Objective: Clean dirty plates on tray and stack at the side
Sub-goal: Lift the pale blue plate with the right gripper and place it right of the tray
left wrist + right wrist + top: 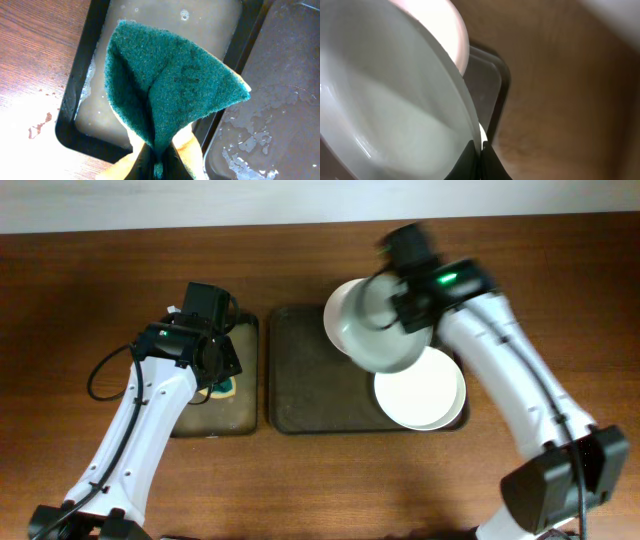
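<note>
My right gripper goes to the right in the overhead view next, then down to release the plate on the tabletop (540, 318) (540, 115) beside the tray, which is bare.
My right gripper (402, 302) (481, 150) is shut on the rim of a white plate (378, 335) (385, 110) and holds it tilted above the back of the dark brown tray (300, 385) (490, 75). A second plate (422, 388) lies flat in the tray's front right. Part of a third white plate (336, 308) (451, 30) shows behind the held one. My left gripper (222, 380) (160, 167) is shut on a folded green and yellow cloth (170, 85) (226, 387) over the small black tray.
The small black tray (245, 420) (75, 100) holds cloudy soapy water and sits just left of the brown tray (280, 75), whose wet floor shows foam patches. Water drops lie on the wooden table (40, 125). Bare table (320, 480) lies in front.
</note>
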Available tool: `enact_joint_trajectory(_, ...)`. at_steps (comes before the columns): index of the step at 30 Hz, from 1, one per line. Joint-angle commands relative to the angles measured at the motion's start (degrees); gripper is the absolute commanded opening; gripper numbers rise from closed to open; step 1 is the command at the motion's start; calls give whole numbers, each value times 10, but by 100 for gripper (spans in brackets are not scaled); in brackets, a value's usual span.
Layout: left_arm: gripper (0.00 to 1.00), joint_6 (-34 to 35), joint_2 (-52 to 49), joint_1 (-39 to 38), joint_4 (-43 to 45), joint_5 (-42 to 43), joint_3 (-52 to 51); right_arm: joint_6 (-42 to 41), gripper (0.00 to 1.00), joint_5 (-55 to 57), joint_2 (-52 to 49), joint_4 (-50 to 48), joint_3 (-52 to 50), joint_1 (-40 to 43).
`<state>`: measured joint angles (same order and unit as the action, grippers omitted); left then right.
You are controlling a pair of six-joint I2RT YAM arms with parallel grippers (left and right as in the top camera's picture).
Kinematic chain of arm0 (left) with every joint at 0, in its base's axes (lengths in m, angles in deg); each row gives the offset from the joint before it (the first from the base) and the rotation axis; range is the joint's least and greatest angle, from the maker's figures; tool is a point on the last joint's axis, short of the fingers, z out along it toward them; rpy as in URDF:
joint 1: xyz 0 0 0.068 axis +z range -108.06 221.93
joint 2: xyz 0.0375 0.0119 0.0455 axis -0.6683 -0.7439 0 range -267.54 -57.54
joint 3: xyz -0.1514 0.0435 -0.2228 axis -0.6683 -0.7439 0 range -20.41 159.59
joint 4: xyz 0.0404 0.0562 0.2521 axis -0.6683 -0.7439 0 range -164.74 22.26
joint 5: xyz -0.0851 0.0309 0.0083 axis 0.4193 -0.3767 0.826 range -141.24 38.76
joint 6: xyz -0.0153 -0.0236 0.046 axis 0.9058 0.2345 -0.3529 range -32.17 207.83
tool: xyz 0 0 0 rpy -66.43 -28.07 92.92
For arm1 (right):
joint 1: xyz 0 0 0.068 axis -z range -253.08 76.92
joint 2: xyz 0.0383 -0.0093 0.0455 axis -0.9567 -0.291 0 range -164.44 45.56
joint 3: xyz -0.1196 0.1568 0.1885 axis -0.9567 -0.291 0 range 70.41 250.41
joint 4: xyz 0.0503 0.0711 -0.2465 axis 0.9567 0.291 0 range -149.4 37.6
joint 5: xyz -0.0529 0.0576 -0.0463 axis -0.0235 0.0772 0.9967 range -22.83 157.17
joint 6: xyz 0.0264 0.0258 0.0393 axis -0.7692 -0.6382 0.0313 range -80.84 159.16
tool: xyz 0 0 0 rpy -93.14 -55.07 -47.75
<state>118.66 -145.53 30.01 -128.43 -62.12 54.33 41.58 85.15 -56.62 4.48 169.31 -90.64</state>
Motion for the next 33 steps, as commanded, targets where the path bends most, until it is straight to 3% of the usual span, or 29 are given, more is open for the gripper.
enact_joint_trajectory(1, 0, -10, -2, 3, -3, 2, -1, -44, 4, -302, 8, 3, 7, 160)
enact_joint_trajectory(4, 0, -10, -2, 3, -2, 2, -1, -44, 4, -394, -3, 2, 6, 287)
enact_joint_trajectory(10, 0, -10, -2, 3, -2, 2, -1, -44, 4, -383, -44, -19, -21, 451)
enact_joint_trajectory(15, 0, -10, -2, 3, -3, 2, -1, -71, 4, -345, -81, -91, -67, 509)
enact_joint_trajectory(22, 0, -10, -2, 3, -2, 2, -1, -81, 4, -291, -123, -180, -118, 520)
enact_joint_trajectory(24, 0, -10, -2, 3, -2, 2, -1, -81, 14, -298, -132, -190, -118, 516)
enact_joint_trajectory(25, 0, -10, -2, 3, -2, 2, -1, -81, 40, -314, -134, -194, -118, 513)
enact_joint_trajectory(26, 0, -10, -2, 3, -2, 2, -1, -80, 57, -320, -134, -195, -118, 509)
enact_joint_trajectory(28, 0, -10, -2, 3, 0, 2, -1, -69, 74, -340, -132, -198, -114, 501)
enact_joint_trajectory(33, 0, -10, -2, 3, 4, 2, -1, -58, 82, -445, -114, -185, -73, 452)
